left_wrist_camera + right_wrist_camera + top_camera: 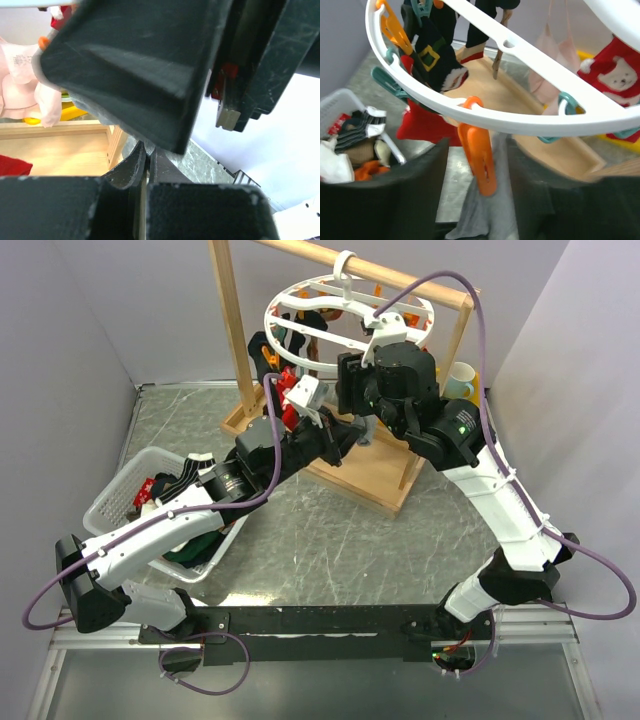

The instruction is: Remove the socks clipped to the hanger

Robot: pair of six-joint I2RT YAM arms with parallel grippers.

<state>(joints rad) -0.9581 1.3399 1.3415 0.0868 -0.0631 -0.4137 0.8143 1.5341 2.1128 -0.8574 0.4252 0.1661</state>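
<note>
My left gripper will next carry the grey sock [366,430] down and across to the white basket, which is below it and left in the top view, and release it over the basket.
The white round hanger [340,315] hangs by its hook from the wooden rack's top bar; its ring [530,117] crosses the right wrist view. Several socks are still clipped on: a black one [432,60], a red one [427,125], a pink one [555,65] and a red bear one [615,70]. A grey sock [487,215] hangs from an orange clip [480,160]. My right gripper [477,167] is open, one finger on each side of that clip. My left gripper [148,152] is shut just below it [348,438], pinching the grey sock [366,430].
A white basket [112,502] at the left holds several loose socks. The wooden rack [372,478] stands on its tray base at the back, with a pale teal mug [460,380] behind my right arm. Grey walls close in on the left and right.
</note>
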